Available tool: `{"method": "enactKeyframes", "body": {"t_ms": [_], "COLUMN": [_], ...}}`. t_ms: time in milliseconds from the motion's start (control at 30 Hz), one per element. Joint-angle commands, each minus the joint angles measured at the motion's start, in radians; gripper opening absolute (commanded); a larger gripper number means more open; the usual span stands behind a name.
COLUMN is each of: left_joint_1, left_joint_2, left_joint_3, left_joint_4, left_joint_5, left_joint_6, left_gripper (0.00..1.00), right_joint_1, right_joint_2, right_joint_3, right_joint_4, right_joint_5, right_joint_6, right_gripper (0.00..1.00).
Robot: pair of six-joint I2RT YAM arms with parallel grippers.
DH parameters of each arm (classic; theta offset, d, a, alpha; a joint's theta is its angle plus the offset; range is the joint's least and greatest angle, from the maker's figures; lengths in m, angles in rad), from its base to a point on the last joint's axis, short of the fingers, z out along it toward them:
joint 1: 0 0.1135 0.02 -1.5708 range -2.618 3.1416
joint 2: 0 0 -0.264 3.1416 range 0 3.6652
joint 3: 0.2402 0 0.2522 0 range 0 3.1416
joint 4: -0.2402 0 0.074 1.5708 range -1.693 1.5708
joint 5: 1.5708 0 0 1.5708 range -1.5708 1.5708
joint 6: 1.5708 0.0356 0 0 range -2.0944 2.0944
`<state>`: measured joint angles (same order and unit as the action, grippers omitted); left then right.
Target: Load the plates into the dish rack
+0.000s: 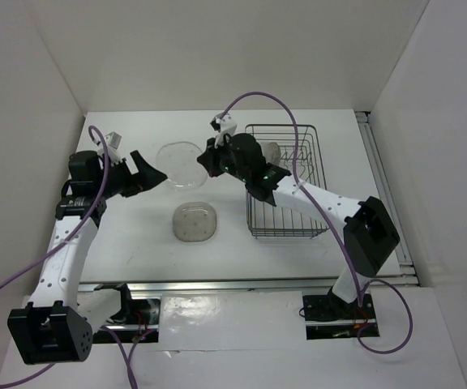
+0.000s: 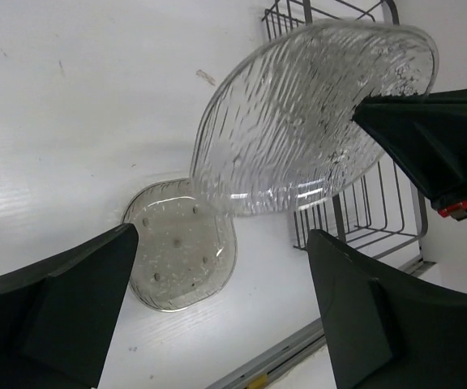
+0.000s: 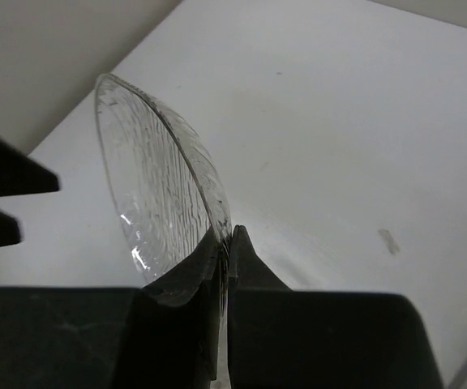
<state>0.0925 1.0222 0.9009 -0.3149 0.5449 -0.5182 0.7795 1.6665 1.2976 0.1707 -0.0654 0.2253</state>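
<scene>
My right gripper should next carry the clear plate [image 1: 180,164] to the right in the top view, lower it and let go, because the dish rack has empty wires to the right of the two standing plates [image 1: 286,151] there.
My right gripper [image 1: 207,160] is shut on the rim of a clear ribbed plate [image 1: 180,164] and holds it tilted above the table, left of the dish rack [image 1: 286,223]. In the right wrist view the fingertips [image 3: 227,237] pinch the plate's edge [image 3: 156,186]. My left gripper [image 1: 151,173] is open and empty just left of that plate. In the left wrist view [image 2: 225,324] the clear plate [image 2: 298,121] hangs ahead of it. A smoky plate [image 1: 195,221] lies flat on the table, also in the left wrist view [image 2: 181,255]. Another plate [image 1: 272,151] stands in the rack's far end.
The wire rack [image 2: 363,215] stands at the right of the white table. White walls enclose the table on three sides. A metal rail [image 1: 250,284] runs along the near edge. Purple cables loop over both arms.
</scene>
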Motion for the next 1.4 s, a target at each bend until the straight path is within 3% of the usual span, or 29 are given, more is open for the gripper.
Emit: {"method": "enactKeyframes", "body": {"t_ms": [0, 67, 200, 500, 700, 867, 1367], "left_joint_1": [-0.004, -0.004, -0.004, 0.006, 0.006, 0.006, 0.006], "left_joint_2": [-0.036, -0.036, -0.036, -0.027, -0.017, -0.017, -0.007], "left_joint_3": [0.013, 0.013, 0.023, 0.032, 0.032, 0.032, 0.032], "left_joint_4": [0.017, 0.008, -0.027, -0.038, -0.038, -0.038, -0.038], "left_joint_5": [-0.026, -0.046, -0.117, -0.117, -0.099, -0.079, -0.069], "left_joint_6": [-0.008, -0.008, -0.020, -0.029, -0.029, -0.029, -0.029], "left_gripper": [1.00, 1.00, 1.00, 1.00, 1.00, 1.00, 1.00], "right_joint_1": [0.004, -0.011, -0.048, -0.127, -0.233, -0.318, -0.286], "right_joint_2": [-0.059, -0.102, -0.177, -0.367, -0.433, -0.393, -0.211], "right_joint_3": [0.040, 0.040, 0.077, 0.062, -0.040, -0.061, -0.052], "right_joint_4": [-0.042, -0.060, -0.163, -0.342, -0.410, -0.442, -0.416], "right_joint_5": [0.303, 0.386, 0.707, 1.157, 1.179, 1.073, 1.053], "right_joint_6": [0.031, 0.045, 0.054, -0.020, 0.006, 0.048, 0.126], "right_gripper": [0.00, 0.00, 0.00, 0.00, 0.00, 0.00, 0.00]}}
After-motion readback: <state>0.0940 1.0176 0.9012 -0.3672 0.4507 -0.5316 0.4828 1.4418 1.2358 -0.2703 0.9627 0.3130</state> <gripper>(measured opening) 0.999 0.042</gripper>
